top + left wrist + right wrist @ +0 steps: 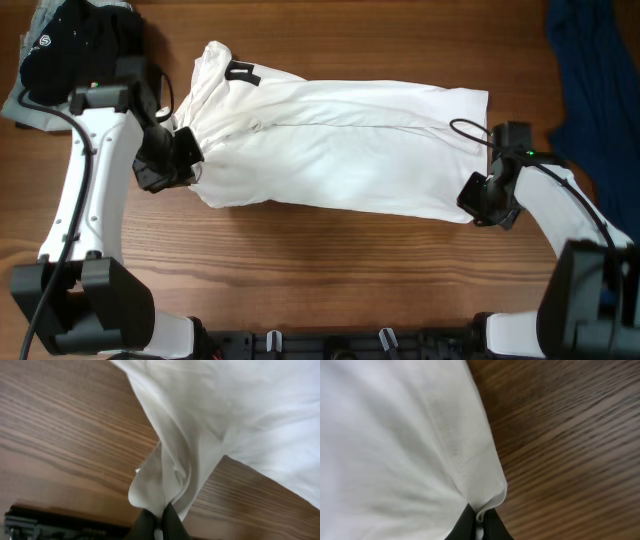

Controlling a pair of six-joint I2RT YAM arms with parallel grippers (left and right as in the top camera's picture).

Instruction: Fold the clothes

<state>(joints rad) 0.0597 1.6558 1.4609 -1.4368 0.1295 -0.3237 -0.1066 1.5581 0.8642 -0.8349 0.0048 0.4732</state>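
Note:
The shirt's near half is still unfolded, so my left gripper will next carry its bunched cloth outward onto the shirt's far layer beside the black lettering and release it.
The white T-shirt (340,145) lies stretched across the middle of the wooden table, folded lengthwise, with a bit of black lettering (241,72) showing near its left end. My left gripper (185,160) is shut on bunched cloth at the shirt's left end; in the left wrist view the fabric (210,420) rises taut from the jaws (158,522). My right gripper (478,200) is shut on the shirt's lower right hemmed corner (485,485), pinched between the jaws (479,527).
A black and pale grey-blue garment (70,45) lies at the back left corner. A dark blue garment (595,70) lies at the back right. Bare wood (330,270) runs between the shirt and the black rail along the front edge.

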